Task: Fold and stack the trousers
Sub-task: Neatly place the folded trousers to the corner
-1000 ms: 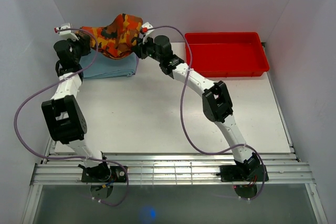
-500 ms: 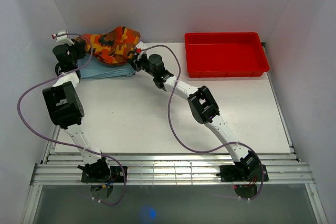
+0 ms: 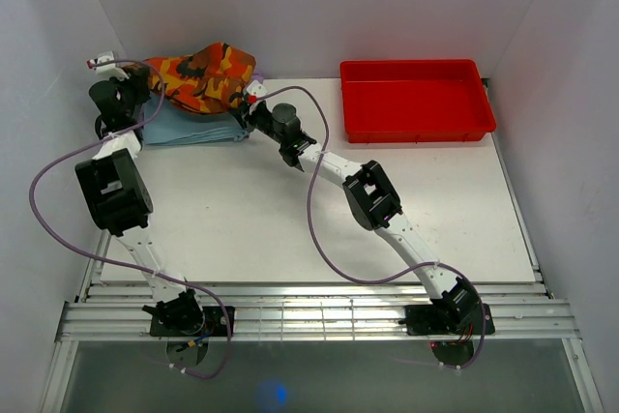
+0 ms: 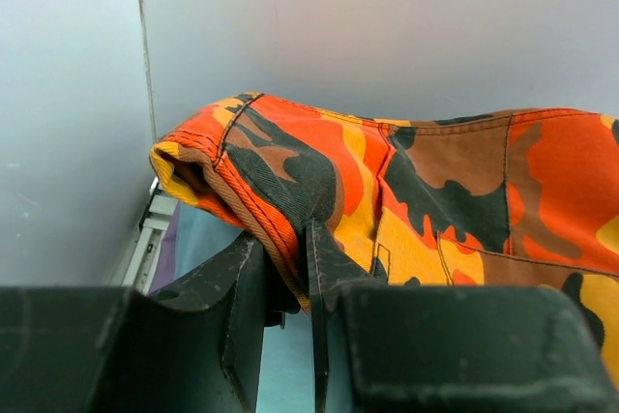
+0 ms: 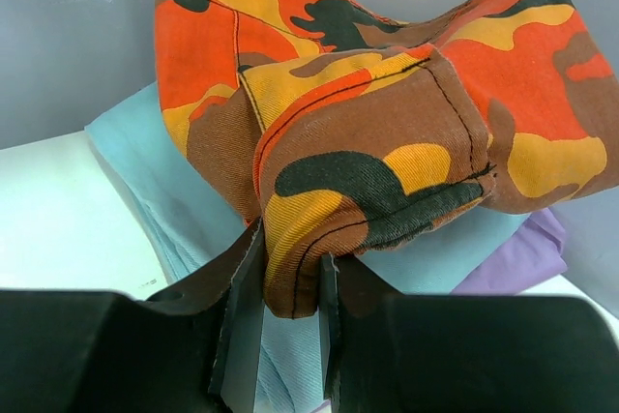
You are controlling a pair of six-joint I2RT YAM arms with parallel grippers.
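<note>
My right gripper moves down onto the near corner of the blue cloth next and releases the fold of the trousers. The trousers [image 3: 205, 74] still hang above that corner, below my right gripper.
The camouflage trousers [image 3: 205, 74] are bunched in a folded bundle at the back left, over the light blue folded cloth [image 3: 193, 129]. My left gripper [image 3: 145, 84] is shut on the bundle's left edge; the left wrist view shows the orange hem [image 4: 271, 220] pinched between the jaws. My right gripper [image 3: 247, 103] is shut on the bundle's right edge; the right wrist view shows a thick brown and yellow fold [image 5: 300, 268] clamped between the jaws. The trousers [image 5: 368, 123] hang just above the blue cloth [image 5: 184, 210].
A red plastic tray [image 3: 416, 101] stands at the back right. A purple cloth [image 5: 522, 258] lies under the blue one. The white back wall and left wall are close behind the trousers. Purple cables loop from both arms.
Both grippers have carried the trousers left and lower, down toward the blue cloth. The right arm has stretched further left; the left arm has swung closer to the left wall.
</note>
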